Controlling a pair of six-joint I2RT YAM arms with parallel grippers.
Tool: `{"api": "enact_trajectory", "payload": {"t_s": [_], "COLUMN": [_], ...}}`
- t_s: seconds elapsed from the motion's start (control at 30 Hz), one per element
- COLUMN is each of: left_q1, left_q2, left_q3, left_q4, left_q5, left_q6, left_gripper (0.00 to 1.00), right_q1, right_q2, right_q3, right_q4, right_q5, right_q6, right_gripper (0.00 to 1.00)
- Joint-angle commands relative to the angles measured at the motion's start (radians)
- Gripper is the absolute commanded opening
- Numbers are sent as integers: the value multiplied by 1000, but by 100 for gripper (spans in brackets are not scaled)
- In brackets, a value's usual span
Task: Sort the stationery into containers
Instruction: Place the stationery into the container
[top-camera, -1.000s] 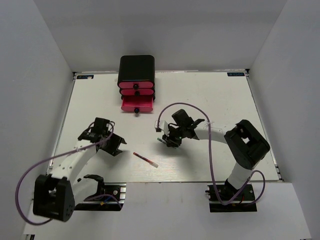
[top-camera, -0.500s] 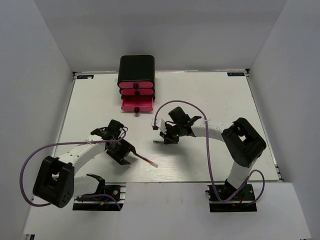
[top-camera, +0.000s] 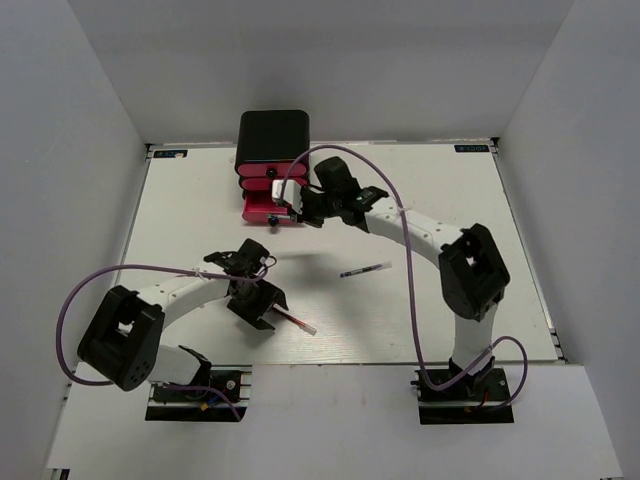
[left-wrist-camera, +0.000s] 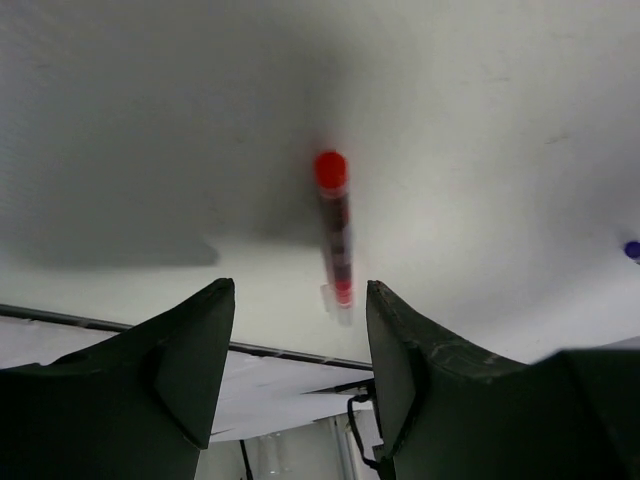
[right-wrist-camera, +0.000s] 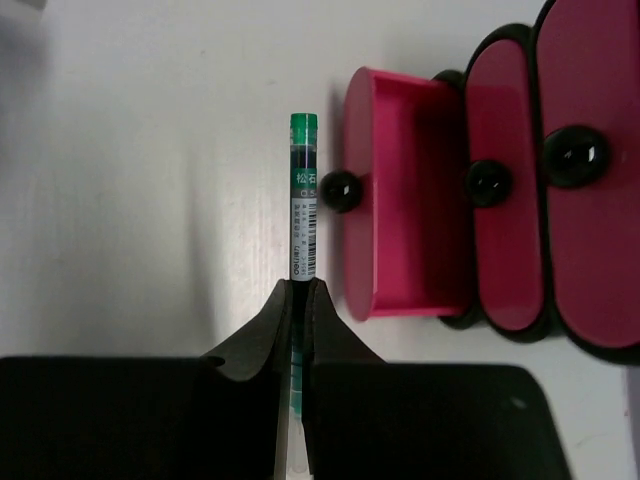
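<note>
I should next move my right gripper outward and down to let go of the pen inside the open drawer (top-camera: 258, 203) (right-wrist-camera: 422, 200), as the drawer is outward and below and the pen still hangs short of it.
My right gripper (right-wrist-camera: 302, 285) is shut on a green pen (right-wrist-camera: 303, 215), which points forward beside the knob (right-wrist-camera: 340, 190) of the pulled-out bottom pink-red drawer (right-wrist-camera: 400, 250). In the top view that gripper (top-camera: 297, 211) hovers at the front of the open drawer (top-camera: 262, 208) of the black cabinet (top-camera: 272, 132). A thin red pen (left-wrist-camera: 333, 225) lies on the table just past my open left gripper (left-wrist-camera: 300, 290), in line with the gap between its fingers. From above, the left gripper (top-camera: 262, 304) sits at the left end of the red pen (top-camera: 295, 321). A thin dark pen (top-camera: 365, 270) lies mid-table.
The two upper drawers (right-wrist-camera: 560, 170) are closed. The table's near edge (left-wrist-camera: 280, 350) runs just under the left fingers. A small blue tip (left-wrist-camera: 632, 250) shows at the right border of the left wrist view. Purple cables loop over both arms.
The right arm has carried the green pen from mid-table to the open drawer, leaving the thin dark pen exposed. The left gripper has moved right to the red pen and opened wider.
</note>
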Motion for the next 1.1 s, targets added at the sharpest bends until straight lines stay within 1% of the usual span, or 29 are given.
{"api": "enact_trajectory", "payload": {"t_s": [0.0, 0.07, 0.1, 0.2, 0.23, 0.33, 0.5, 0.6, 0.63, 0.67, 0.73, 0.77, 0.8, 0.9, 0.97, 1.0, 1.07], "left_q1": [-16, -35, -35, -47, -58, -69, -78, -88, -89, -89, -98, -98, -98, -107, -107, -118, -118], "left_q2": [22, 43, 56, 56, 56, 56, 46, 69, 79, 79, 79, 79, 88, 97, 97, 108, 117], "left_q3": [44, 55, 55, 55, 55, 55, 46, 46, 46, 57, 57, 57, 57, 57, 57, 57, 76], "left_q4": [47, 58, 70, 79, 79, 69, 69, 69, 69, 60, 59, 59, 50, 50, 50, 50, 50], "left_q5": [-26, -26, -26, -26, -26, -35, -44, -44, -44, -44, -55, -55, -55, -55, -55, -55, -64], "left_q6": [-55, -55, -64, -64, -73, -73, -92, -92, -92, -101, -101, -101, -101, -110, -110, -119, -119], "left_gripper": [66, 67, 67, 67, 67, 67, 68, 68, 68, 68, 68, 68, 67, 65, 64, 64, 63], "right_q1": [1, 1, 2, 2, 4, -1, 1, -1, -1, -2, -2, -2, -2, -2, -7, -5, -12], "right_q2": [100, 127, 171, 231, 260, 326, 371, 404, 406, 412, 417, 414, 412, 398, 372, 365, 325], "right_q3": [100, 163, 182, 274, 319, 385, 441, 452, 447, 440, 435, 423, 417, 390, 374, 349, 328], "right_q4": [-8, 5, 15, 50, 87, 104, 127, 129, 136, 136, 143, 146, 150, 169, 176, 176, 215], "right_q5": [20, 34, 34, 52, 57, 86, 69, 59, 56, 46, 40, 36, 36, 31, 25, 16, 10], "right_q6": [-68, -77, -77, -76, -65, -57, -83, -94, -96, -97, -99, -100, -102, -96, -85, -74, -62], "right_gripper": [0, 0, 0, 0, 0, 0, 0, 0, 1, 13, 20, 25, 25, 30, 30, 32, 33]}}
